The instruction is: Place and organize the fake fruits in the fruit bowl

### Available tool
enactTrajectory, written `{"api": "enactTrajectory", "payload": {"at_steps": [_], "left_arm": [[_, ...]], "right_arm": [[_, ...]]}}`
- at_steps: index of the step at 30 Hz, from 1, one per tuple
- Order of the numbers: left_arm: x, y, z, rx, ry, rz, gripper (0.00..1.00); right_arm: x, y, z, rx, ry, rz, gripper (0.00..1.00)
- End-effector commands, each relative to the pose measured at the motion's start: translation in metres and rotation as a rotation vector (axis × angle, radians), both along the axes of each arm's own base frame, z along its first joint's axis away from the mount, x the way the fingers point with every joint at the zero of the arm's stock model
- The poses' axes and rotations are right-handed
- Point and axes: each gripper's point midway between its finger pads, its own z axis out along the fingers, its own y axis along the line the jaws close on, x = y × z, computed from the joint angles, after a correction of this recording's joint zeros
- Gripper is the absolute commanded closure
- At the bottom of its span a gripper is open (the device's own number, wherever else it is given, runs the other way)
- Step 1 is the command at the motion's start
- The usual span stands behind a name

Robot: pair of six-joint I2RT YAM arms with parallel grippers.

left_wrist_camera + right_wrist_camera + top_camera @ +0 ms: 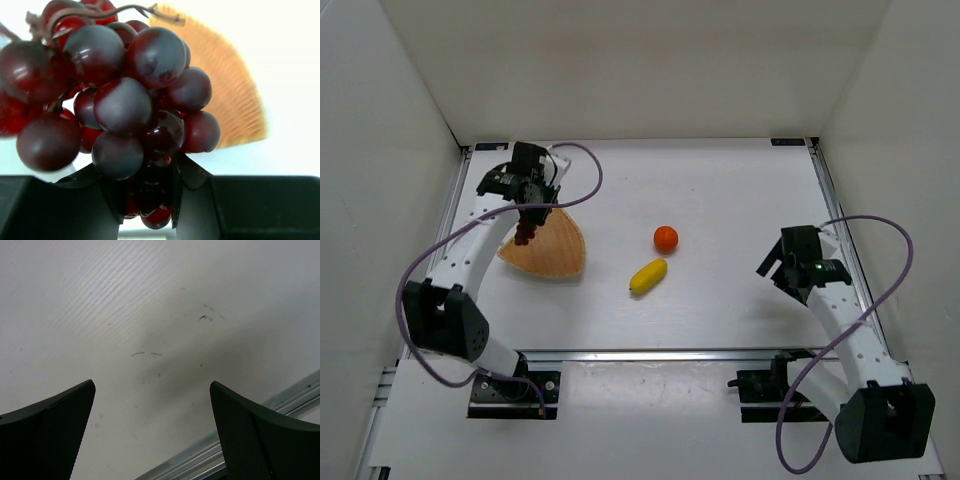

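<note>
The round orange [665,238] is outside the fruit bowl [558,252], so the robot's open right gripper should next swing to the left in the top view and go down over it.
My left gripper [528,213] is shut on the dark purple-red grape bunch [525,231], which hangs over the back-left part of the fruit bowl [558,252], a tan fan-shaped wicker basket. In the left wrist view the grape bunch [120,100] fills the frame, pinched between the black fingers [187,182], with the fruit bowl [235,95] behind it. A round orange [665,238] and a yellow banana-like fruit [648,275] lie on the table right of the bowl. My right gripper [772,262] is open and holds nothing, well to the right of the fruits, over bare table [150,340].
White walls enclose the table on the left, back and right. A metal rail [660,354] runs along the near edge; a rail [240,440] also shows in the right wrist view. Purple cables loop off both arms.
</note>
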Motion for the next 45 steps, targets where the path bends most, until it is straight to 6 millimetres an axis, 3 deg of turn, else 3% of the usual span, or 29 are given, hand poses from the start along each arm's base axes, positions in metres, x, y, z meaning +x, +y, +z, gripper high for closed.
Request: {"api": "enactTrajectory", "payload": {"at_steps": [1, 5, 7, 8, 9, 10, 13, 14, 15, 17, 18, 19, 20, 21, 22, 23, 24, 25, 26, 27, 28, 29, 31, 35, 39, 40, 44, 45], "left_arm": [[-0.007, 0.021, -0.054, 0.036, 0.124, 0.020, 0.76], [-0.004, 0.030, -0.075, -0.019, 0.191, 0.053, 0.73], [-0.003, 0.032, -0.083, -0.029, 0.213, 0.066, 0.60], [-0.003, 0.032, -0.086, -0.027, 0.223, 0.066, 0.44], [-0.003, 0.038, -0.088, -0.001, 0.227, 0.095, 0.08], [0.000, 0.041, -0.085, 0.011, 0.214, 0.116, 0.00], [0.008, 0.045, -0.032, -0.005, 0.091, 0.170, 0.00], [0.003, 0.048, -0.008, -0.003, 0.048, 0.178, 0.00], [0.010, 0.054, 0.030, 0.003, -0.044, 0.217, 0.00], [0.004, 0.064, 0.075, 0.013, -0.145, 0.266, 0.00], [0.000, 0.068, 0.093, 0.019, -0.187, 0.281, 0.00], [-0.004, 0.074, 0.117, 0.030, -0.245, 0.294, 0.00], [-0.008, 0.075, 0.124, 0.033, -0.263, 0.286, 0.00], [-0.019, 0.078, 0.138, 0.037, -0.304, 0.286, 0.00], [-0.024, 0.077, 0.133, 0.054, -0.291, 0.262, 0.00], [-0.032, 0.080, 0.130, 0.065, -0.279, 0.268, 0.00], [-0.042, 0.081, 0.131, 0.062, -0.289, 0.268, 0.00], [-0.050, 0.081, 0.112, 0.083, -0.238, 0.264, 0.00], [-0.056, 0.082, 0.104, 0.088, -0.222, 0.262, 0.00], [-0.067, 0.084, 0.102, 0.087, -0.227, 0.263, 0.00], [-0.075, 0.084, 0.082, 0.101, -0.178, 0.246, 0.00], [-0.080, 0.082, 0.077, 0.091, -0.168, 0.234, 0.00], [-0.091, 0.072, 0.069, 0.059, -0.152, 0.176, 0.00], [-0.106, 0.070, 0.050, 0.074, -0.097, 0.134, 0.00], [-0.106, 0.070, 0.047, 0.082, -0.087, 0.126, 0.00], [-0.106, 0.070, 0.047, 0.082, -0.087, 0.126, 0.00], [-0.107, 0.069, 0.043, 0.078, -0.076, 0.120, 0.00], [-0.107, 0.069, 0.043, 0.078, -0.075, 0.120, 0.00]], "right_arm": [[0.019, 0.027, 0.003, 0.036, -0.013, 0.073, 0.01], [0.037, 0.064, 0.006, 0.057, -0.018, 0.165, 0.01], [0.049, 0.089, 0.012, 0.059, -0.020, 0.242, 0.01], [0.053, 0.098, 0.015, 0.060, -0.021, 0.265, 0.01], [0.056, 0.114, 0.012, 0.062, 0.005, 0.309, 0.01], [0.068, 0.127, 0.029, 0.082, -0.031, 0.332, 0.01], [0.081, 0.169, 0.037, 0.144, -0.011, 0.436, 0.01], [0.086, 0.180, 0.042, 0.150, -0.016, 0.467, 0.01], [0.098, 0.198, 0.051, 0.156, -0.032, 0.494, 0.01], [0.106, 0.220, 0.055, 0.191, -0.026, 0.536, 0.01], [0.112, 0.228, 0.045, 0.201, 0.005, 0.533, 0.01], [0.122, 0.239, 0.055, 0.237, -0.015, 0.526, 0.01], [0.127, 0.246, 0.052, 0.252, -0.005, 0.523, 0.01], [0.132, 0.252, 0.036, 0.253, 0.034, 0.515, 0.01], [0.142, 0.261, 0.042, 0.278, 0.019, 0.504, 0.01], [0.147, 0.264, 0.023, 0.266, 0.070, 0.489, 0.01], [0.145, 0.266, 0.016, 0.264, 0.113, 0.489, 0.01], [0.149, 0.269, 0.012, 0.264, 0.134, 0.473, 0.01], [0.159, 0.276, 0.007, 0.265, 0.149, 0.458, 0.01], [0.157, 0.272, 0.000, 0.241, 0.191, 0.437, 0.01], [0.160, 0.274, -0.003, 0.235, 0.205, 0.434, 0.01], [0.161, 0.275, -0.014, 0.229, 0.233, 0.420, 0.01], [0.164, 0.278, -0.017, 0.232, 0.239, 0.408, 0.01], [0.155, 0.281, -0.028, 0.252, 0.272, 0.369, 0.01], [0.144, 0.281, -0.038, 0.255, 0.307, 0.354, 0.01], [0.137, 0.285, -0.046, 0.251, 0.334, 0.365, 0.04], [0.132, 0.287, -0.060, 0.240, 0.365, 0.359, 0.37], [0.135, 0.289, -0.062, 0.239, 0.365, 0.359, 0.41]]}}
